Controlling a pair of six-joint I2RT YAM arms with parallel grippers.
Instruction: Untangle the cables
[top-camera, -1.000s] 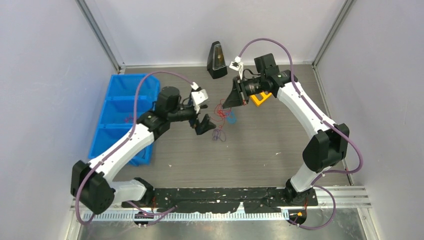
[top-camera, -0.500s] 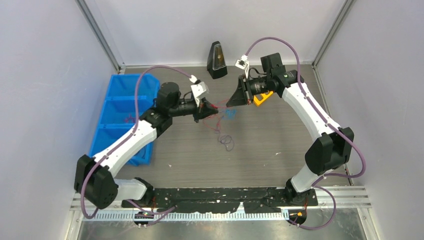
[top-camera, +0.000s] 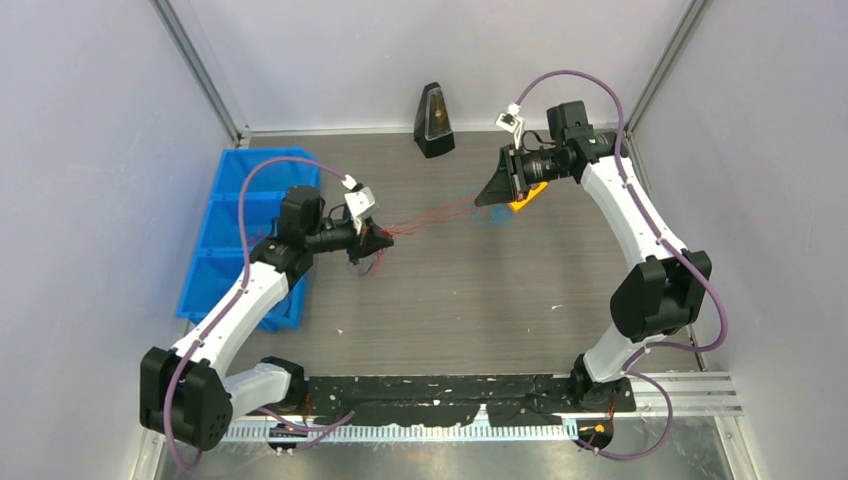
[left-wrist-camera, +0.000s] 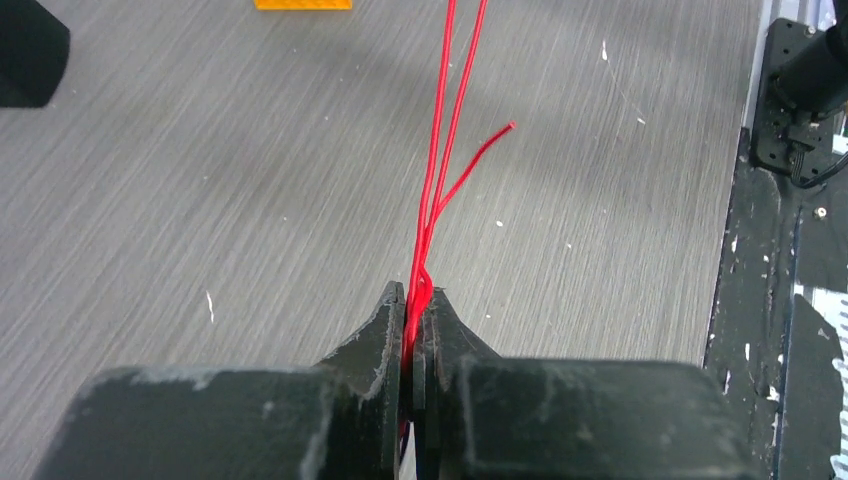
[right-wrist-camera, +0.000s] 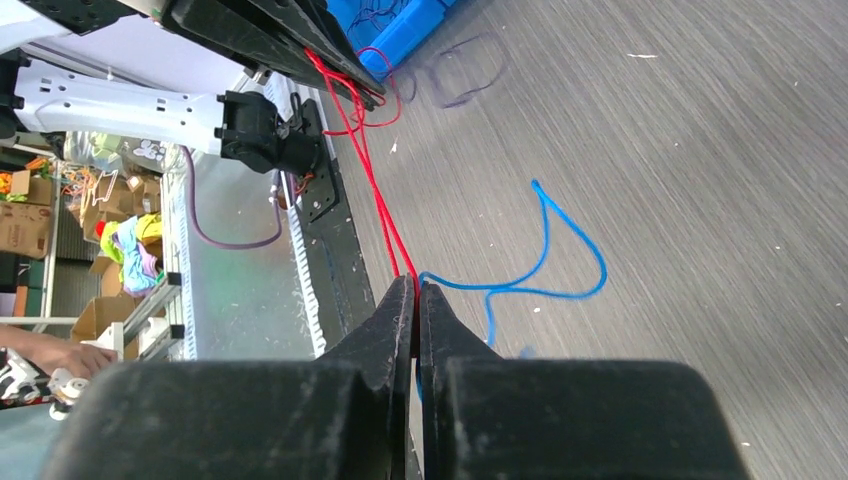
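The tabletop by the bin (top-camera: 367, 274) is below my left gripper. Next I should move my left gripper down a little toward the bin and let go of the red cables apart from the blue one.
Thin red cables (top-camera: 430, 216) run taut above the table between my two grippers. My left gripper (top-camera: 380, 238) is shut on their left end. In the left wrist view the red strands (left-wrist-camera: 440, 150) come straight out of the closed left gripper (left-wrist-camera: 417, 295), with one loose end curling right. My right gripper (top-camera: 484, 200) is shut on the other end. In the right wrist view the red strands (right-wrist-camera: 375, 190) and a blue cable (right-wrist-camera: 560, 235) both leave the closed right gripper (right-wrist-camera: 416, 285). The blue one hangs in a loop above the table. A purple cable (right-wrist-camera: 470, 85) hangs from my left gripper near the bin.
A blue compartment bin (top-camera: 225, 230) stands at the left, behind my left arm. A black pyramid-shaped object (top-camera: 433, 120) stands at the back wall. A yellow-orange block (top-camera: 522, 198) lies under my right wrist. The black base plate (top-camera: 450, 385) runs along the near edge.
My left gripper has shut on the red strands and pulled left toward the bin. The right gripper has drawn back to the right, so the red cables now stretch taut.
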